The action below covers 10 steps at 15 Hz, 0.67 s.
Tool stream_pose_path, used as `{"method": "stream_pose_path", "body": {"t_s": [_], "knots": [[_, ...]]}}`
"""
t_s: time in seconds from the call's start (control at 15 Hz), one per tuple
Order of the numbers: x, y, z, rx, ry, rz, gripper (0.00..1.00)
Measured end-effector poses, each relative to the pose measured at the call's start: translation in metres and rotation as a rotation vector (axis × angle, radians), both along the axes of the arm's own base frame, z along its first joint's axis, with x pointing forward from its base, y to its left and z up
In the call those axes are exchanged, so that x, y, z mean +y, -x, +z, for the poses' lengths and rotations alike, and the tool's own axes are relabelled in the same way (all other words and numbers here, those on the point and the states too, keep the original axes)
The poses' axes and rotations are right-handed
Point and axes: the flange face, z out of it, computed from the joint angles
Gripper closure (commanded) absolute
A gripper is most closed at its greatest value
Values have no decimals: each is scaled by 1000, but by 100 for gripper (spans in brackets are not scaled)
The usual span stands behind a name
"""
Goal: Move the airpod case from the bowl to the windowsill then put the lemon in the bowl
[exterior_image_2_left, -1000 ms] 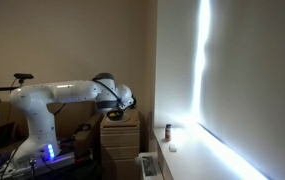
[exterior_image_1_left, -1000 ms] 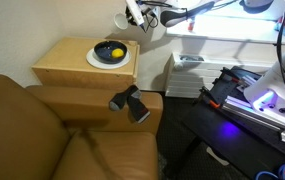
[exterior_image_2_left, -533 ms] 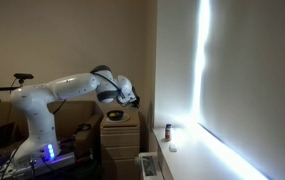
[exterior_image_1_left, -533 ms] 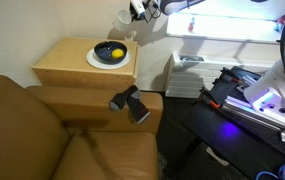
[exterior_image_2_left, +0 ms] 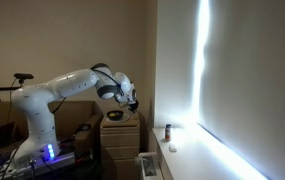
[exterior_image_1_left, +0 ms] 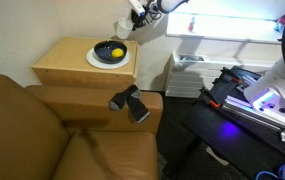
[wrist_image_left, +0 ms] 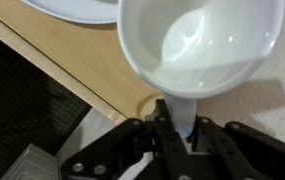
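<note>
I should next lower the white cup (wrist_image_left: 202, 45) in my gripper onto the bare corner of the cabinet beside the plate and let go of the cup's handle, because the cup is still hanging above the wood.
The dark bowl (exterior_image_1_left: 110, 51) sits on a white plate (exterior_image_1_left: 95, 60) on the wooden cabinet, and the yellow lemon (exterior_image_1_left: 114, 52) lies inside it. My gripper (exterior_image_1_left: 139, 12) hangs above the cabinet's far edge, also seen in the other exterior view (exterior_image_2_left: 130, 100). In the wrist view the gripper (wrist_image_left: 177, 135) is shut on the handle of a white cup (wrist_image_left: 202, 45), which looks empty. The white windowsill (exterior_image_2_left: 187, 152) runs under the bright window. A tiny whitish thing (exterior_image_2_left: 172, 147) lies on it, perhaps the airpod case; it is too small to tell.
The light wooden cabinet top (exterior_image_1_left: 67, 58) also shows in the wrist view (wrist_image_left: 72, 60). A brown sofa (exterior_image_1_left: 42, 130) with a black object (exterior_image_1_left: 130, 102) on its arm stands in front. A small bottle (exterior_image_2_left: 167, 131) stands on the sill. A white radiator (exterior_image_1_left: 185, 75) stands beside the cabinet.
My gripper has come down with the white cup and moved a little toward the window. The bowl, lemon and plate have not moved.
</note>
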Motion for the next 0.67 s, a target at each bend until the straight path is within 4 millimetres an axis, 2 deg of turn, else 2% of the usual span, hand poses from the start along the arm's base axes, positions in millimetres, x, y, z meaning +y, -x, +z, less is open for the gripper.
{"method": "stream_pose_path", "body": {"t_s": [0.07, 0.2, 0.27, 0.4, 0.67], "knots": [[-4, 0, -1, 31, -30, -15, 82], [-11, -2, -4, 34, -46, -25, 82], [-12, -2, -5, 30, -36, -28, 95], [-11, -3, -7, 36, -51, -35, 95], [-23, -4, -28, 128, -41, -53, 95]]}}
